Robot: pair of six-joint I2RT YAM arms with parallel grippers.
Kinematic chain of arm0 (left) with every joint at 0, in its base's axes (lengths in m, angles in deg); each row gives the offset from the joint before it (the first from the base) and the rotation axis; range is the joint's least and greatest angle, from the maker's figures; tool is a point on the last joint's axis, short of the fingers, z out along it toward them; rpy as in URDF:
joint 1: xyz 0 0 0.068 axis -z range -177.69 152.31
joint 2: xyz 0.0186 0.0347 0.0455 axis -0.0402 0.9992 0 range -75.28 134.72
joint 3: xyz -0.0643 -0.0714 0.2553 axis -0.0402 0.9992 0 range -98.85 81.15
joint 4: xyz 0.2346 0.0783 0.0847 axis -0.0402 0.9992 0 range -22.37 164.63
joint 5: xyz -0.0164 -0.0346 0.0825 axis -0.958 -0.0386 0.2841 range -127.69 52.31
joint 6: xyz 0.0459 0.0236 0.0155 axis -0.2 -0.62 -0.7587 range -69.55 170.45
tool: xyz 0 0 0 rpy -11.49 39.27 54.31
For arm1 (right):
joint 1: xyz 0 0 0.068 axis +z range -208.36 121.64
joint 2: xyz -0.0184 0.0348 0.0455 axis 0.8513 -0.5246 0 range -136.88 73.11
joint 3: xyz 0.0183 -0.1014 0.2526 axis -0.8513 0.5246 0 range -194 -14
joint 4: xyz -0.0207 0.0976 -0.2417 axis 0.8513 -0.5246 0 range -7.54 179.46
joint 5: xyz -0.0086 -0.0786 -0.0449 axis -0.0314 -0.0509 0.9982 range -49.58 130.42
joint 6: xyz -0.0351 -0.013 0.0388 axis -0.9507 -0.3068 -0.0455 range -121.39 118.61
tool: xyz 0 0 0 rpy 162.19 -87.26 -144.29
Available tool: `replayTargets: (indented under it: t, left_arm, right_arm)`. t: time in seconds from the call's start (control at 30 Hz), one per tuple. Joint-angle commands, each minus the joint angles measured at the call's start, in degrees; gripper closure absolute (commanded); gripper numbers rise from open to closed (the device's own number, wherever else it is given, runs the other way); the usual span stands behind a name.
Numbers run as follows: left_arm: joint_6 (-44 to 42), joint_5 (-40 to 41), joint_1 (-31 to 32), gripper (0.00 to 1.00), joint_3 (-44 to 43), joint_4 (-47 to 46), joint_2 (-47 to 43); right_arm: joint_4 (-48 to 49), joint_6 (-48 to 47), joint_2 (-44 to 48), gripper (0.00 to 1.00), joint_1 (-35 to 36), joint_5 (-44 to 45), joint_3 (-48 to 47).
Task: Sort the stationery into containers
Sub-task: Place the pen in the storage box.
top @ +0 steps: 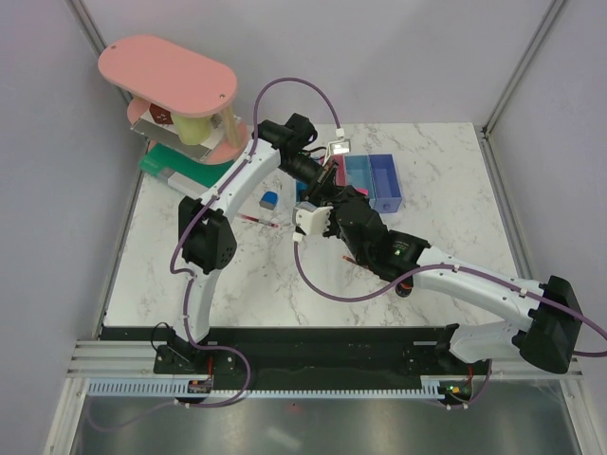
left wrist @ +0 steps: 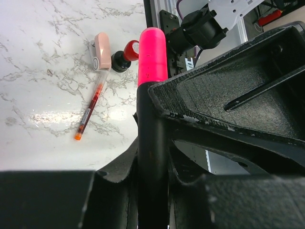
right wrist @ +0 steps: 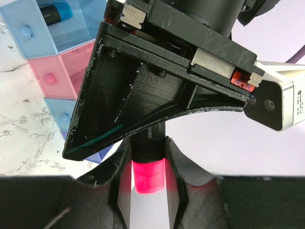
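My left gripper needs to move over the light blue bin, go down and release the marker inside, since a blue item of a similar shape is already in that bin.
The pink-red marker (left wrist: 152, 52) with the black cap is held in the air between both grippers. My left gripper (left wrist: 152, 143) is shut on its black part, and the pink end sticks out beyond the fingers. My right gripper (right wrist: 149, 157) is opening to let go of the pink end (right wrist: 149, 176). The two grippers meet above the table (top: 318, 190) beside the bins (top: 360, 175). A pale pink eraser (left wrist: 102, 51), a round red-and-black knob (left wrist: 126, 50) and a thin red pen (left wrist: 90, 112) lie on the table. A blue-white block (top: 269, 198) lies left of the grippers.
The row of bins shows in the right wrist view: light blue (right wrist: 57, 33) holding a blue item, pink (right wrist: 62, 67), light blue (right wrist: 62, 112), purple-blue (right wrist: 102, 152). A pink oval-topped stand (top: 166, 76) and a green flat box (top: 171, 166) stand at the back left.
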Motion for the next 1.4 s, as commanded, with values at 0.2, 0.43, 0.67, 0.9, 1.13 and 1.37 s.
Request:
replayTargets:
  t: [0.2,0.43,0.67,0.9,1.13,1.37]
  left_arm:
    - [-1.0,2.3,0.1,0.98,-1.2,0.1,0.4]
    - [6.0,7.5,-1.9,0.98,3.0,-8.8,-1.5]
    - [17.4,22.1,-5.3,0.98,3.6,-19.4,-1.3]
    - [26.0,46.3,-6.5,0.98,4.6,-26.5,-0.3]
    - [32.8,65.8,-6.0,0.98,6.8,-30.3,2.1]
    - [34.4,75.6,-2.7,0.98,4.4,-31.3,6.6]
  right_arm:
    - [2.7,2.0,2.0,0.02,0.9,0.6,-0.5]
    - [-0.7,8.6,3.6,0.02,-0.8,0.2,-4.0]
    - [-1.3,17.1,5.8,0.02,-7.9,1.8,-7.0]
    - [-0.8,20.8,5.0,0.02,-13.6,4.8,-8.0]
    - [-1.0,21.5,6.5,0.02,-14.4,4.7,-5.2]
    - [-1.0,21.4,7.3,0.02,-14.9,4.4,-3.9]
